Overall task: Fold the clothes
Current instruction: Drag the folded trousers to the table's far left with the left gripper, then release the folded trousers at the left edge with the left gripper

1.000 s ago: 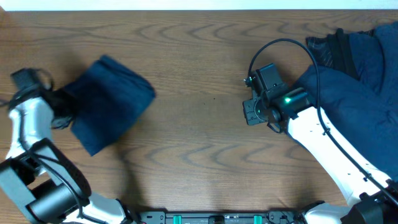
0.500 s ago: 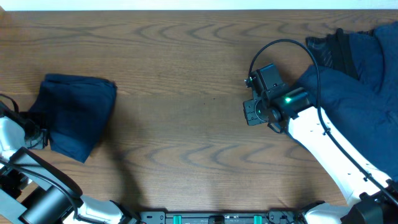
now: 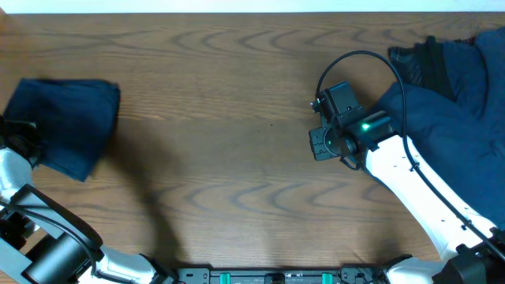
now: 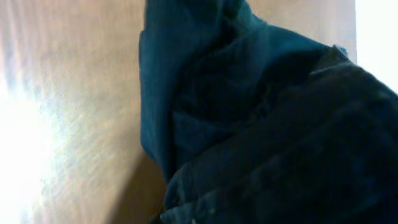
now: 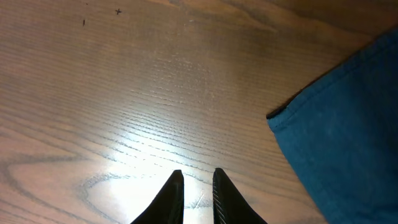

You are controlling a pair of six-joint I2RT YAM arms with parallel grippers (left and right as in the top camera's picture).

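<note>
My left gripper moves toward bare wood, to its right in the overhead view, next and releases the folded garment farther from the table's side edge.
A folded dark navy garment [image 3: 65,124] lies at the table's far left edge. My left gripper [image 3: 24,140] is at its left side and grips it; the fabric [image 4: 261,124] fills the left wrist view and hides the fingers. A pile of unfolded navy clothes [image 3: 461,110] lies at the right, one with a black waistband [image 3: 422,59]. My right gripper [image 3: 319,143] hovers just left of the pile, over bare wood. Its fingers [image 5: 198,179] are nearly together and hold nothing. An edge of the blue fabric [image 5: 348,130] shows at the right of the right wrist view.
The wooden table [image 3: 237,118] runs between the two garments. The right arm's white link [image 3: 410,181] and black cable [image 3: 363,59] cross over the pile's left edge. The table's far edge [image 3: 237,9] meets a white surface.
My left gripper has dragged the folded garment leftward across the table to the far left edge. The right arm and the pile have not moved.
</note>
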